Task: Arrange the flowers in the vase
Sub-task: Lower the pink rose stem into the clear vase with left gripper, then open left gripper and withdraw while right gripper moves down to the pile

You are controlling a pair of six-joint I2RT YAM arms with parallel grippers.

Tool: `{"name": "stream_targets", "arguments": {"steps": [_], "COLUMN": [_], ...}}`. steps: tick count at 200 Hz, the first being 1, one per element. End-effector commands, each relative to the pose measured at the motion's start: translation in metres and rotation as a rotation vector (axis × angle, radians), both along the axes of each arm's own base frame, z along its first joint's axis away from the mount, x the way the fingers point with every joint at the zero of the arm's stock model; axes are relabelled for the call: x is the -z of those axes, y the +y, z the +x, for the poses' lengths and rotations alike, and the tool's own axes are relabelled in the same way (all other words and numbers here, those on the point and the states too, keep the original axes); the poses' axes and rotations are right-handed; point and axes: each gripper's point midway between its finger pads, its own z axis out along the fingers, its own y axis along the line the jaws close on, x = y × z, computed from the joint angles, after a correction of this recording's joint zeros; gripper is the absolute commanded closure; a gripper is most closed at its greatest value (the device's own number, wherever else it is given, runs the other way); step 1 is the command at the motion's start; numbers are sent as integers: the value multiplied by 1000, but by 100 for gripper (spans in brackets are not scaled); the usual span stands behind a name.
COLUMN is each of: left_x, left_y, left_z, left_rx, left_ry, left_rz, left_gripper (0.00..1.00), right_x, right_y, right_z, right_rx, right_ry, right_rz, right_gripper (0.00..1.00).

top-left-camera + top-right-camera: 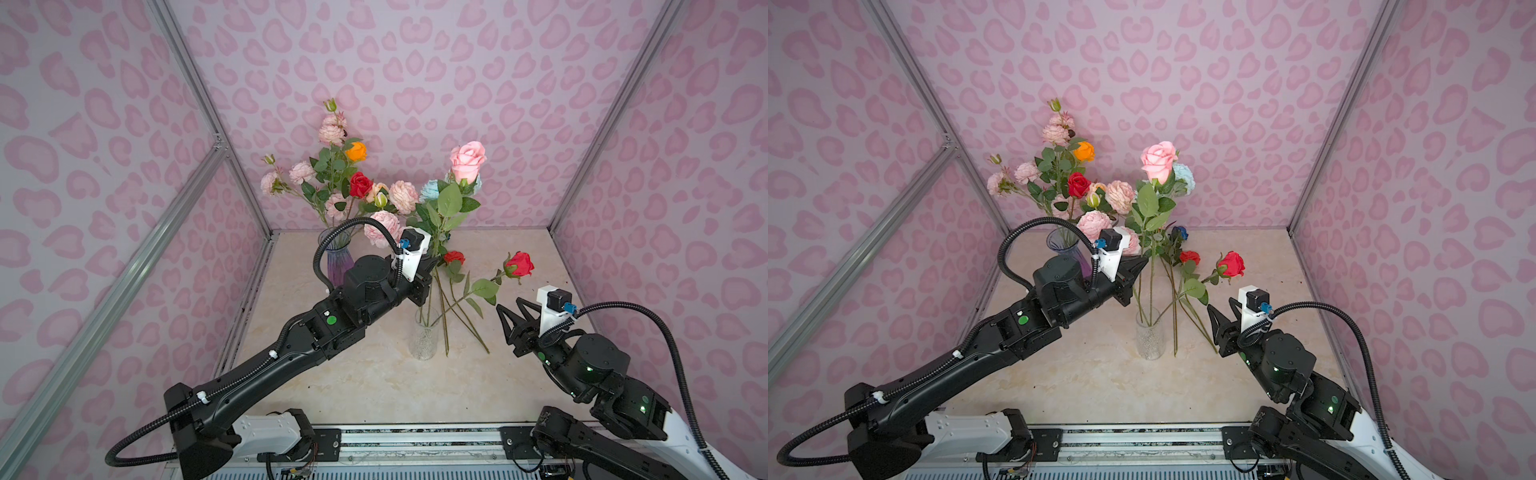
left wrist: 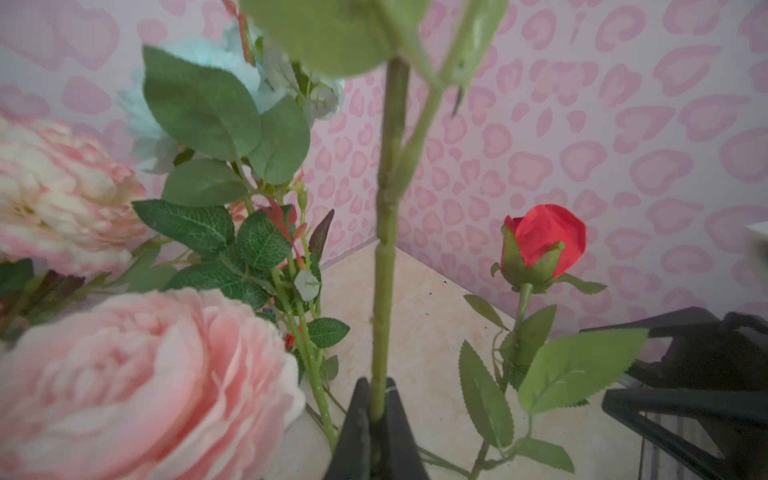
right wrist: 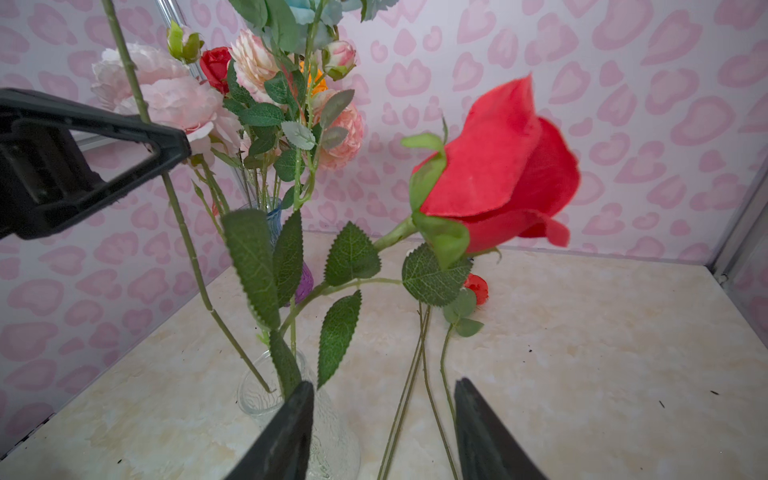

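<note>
My left gripper moves down toward the clear vase's opening (image 1: 1150, 316) next and releases the pink rose's stem. That opening lies below the gripper with the stem's lower end inside.
A clear glass vase (image 1: 424, 337) (image 1: 1150, 335) (image 3: 266, 399) stands mid-table. My left gripper (image 1: 430, 267) (image 1: 1143, 260) (image 2: 378, 390) is shut on the stem of a tall pink rose (image 1: 468, 160) (image 1: 1159, 160); that stem's lower end sits inside the vase. A red rose (image 1: 519, 264) (image 1: 1232, 264) (image 3: 498, 174) leans out of the same vase to the right. My right gripper (image 1: 509, 306) (image 1: 1220, 303) (image 3: 384, 390) hangs open just right of the vase, below the red rose, holding nothing.
At the back left a purple vase (image 1: 338, 261) (image 1: 1065, 246) holds several pink, red and orange flowers (image 1: 360, 185). Loose stems (image 1: 447, 328) with a small red rose (image 1: 454, 257) lie beside the clear vase. Patterned walls enclose three sides.
</note>
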Motion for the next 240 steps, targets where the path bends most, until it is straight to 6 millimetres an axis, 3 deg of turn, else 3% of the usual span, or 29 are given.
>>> {"name": "stream_targets", "arguments": {"steps": [1, 82, 123, 167, 208, 240], "left_x": [4, 51, 61, 61, 54, 41], "left_y": [-3, -7, -4, 4, 17, 32], "left_z": [3, -2, -7, -13, -25, -38], "left_rx": [-7, 23, 32, 29, 43, 51], "left_ry": [11, 108, 130, 132, 127, 108], "left_rz": [-38, -53, -47, -45, -79, -112], "left_gripper": [96, 95, 76, 60, 58, 57], "right_x": [-2, 1, -1, -3, -6, -15], "right_y": [-4, -4, -4, -7, -19, -35], "right_z": [3, 8, 9, 9, 7, 7], "right_rx": [26, 40, 41, 56, 95, 168], "right_ry": [-12, 4, 13, 21, 17, 13], "right_rz": [10, 10, 16, 20, 38, 33], "right_gripper": [45, 44, 44, 44, 44, 51]}}
